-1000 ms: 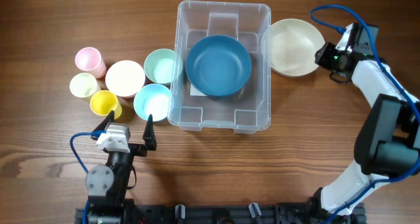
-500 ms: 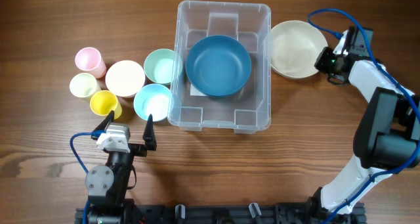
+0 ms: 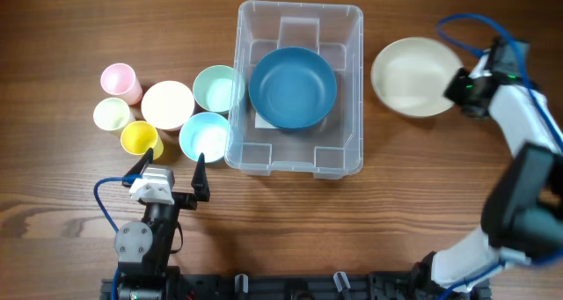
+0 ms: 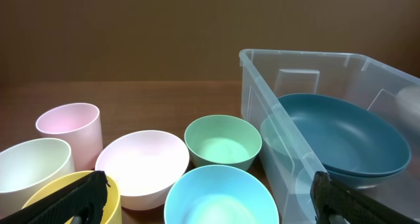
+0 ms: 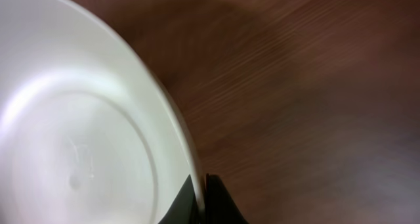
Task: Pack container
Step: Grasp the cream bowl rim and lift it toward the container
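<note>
My right gripper lifts over the container's side next and goes down to release into the dark blue bowl. That bowl lies to its left in the overhead view.
The clear container stands at the table's middle back with a dark blue bowl inside it. To its right is a cream bowl, apart from the bin's wall. My right gripper is shut on that bowl's right rim. In the right wrist view the rim of the cream bowl runs between the pinched jaws of the right gripper. My left gripper stands open near the front left, empty. In the left wrist view the left gripper faces the small bowls and the container.
Left of the bin sit a mint bowl, a light blue bowl, a pale pink bowl, a pink cup, a cream cup and a yellow cup.
My right gripper has shut on the cream bowl's rim and drawn the bowl to the right, away from the container. The left arm has not moved.
</note>
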